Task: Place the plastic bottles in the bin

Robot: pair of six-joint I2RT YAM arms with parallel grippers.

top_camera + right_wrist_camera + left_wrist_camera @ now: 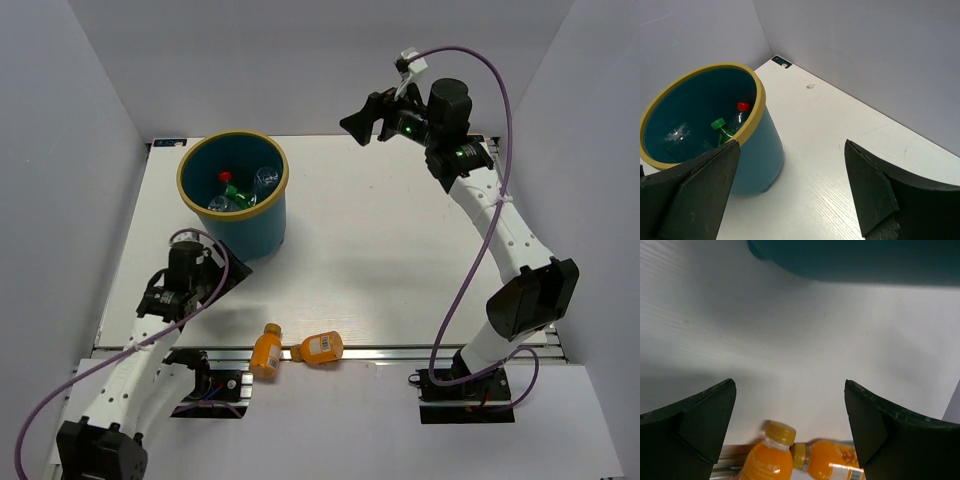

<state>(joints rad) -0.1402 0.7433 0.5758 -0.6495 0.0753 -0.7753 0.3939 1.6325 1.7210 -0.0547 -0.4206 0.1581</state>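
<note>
The closer orange bottle's body [265,356] [767,461] lies back and to my left gripper's right in the top view, so my left gripper will move that way next and lower over it.
The teal bin [270,225] with a yellow rim stands at the far left of the table. Inside it lie a red-capped bottle [226,179], a green bottle [238,193] and clear bottles [266,180]. Two stubby orange bottles [265,352] [321,348] lie, one with its cap toward the other's side, at the table's near edge. My left gripper [228,268] is open and empty, low between the bin and the orange bottles, which show in its wrist view [767,460] [837,462]. My right gripper [362,122] is open and empty, raised at the far side, right of the bin [757,107].
White walls enclose the table on the left, far and right sides. A metal rail [400,352] runs along the near edge, right beside the orange bottles. The bin's base [865,262] fills the top of the left wrist view.
</note>
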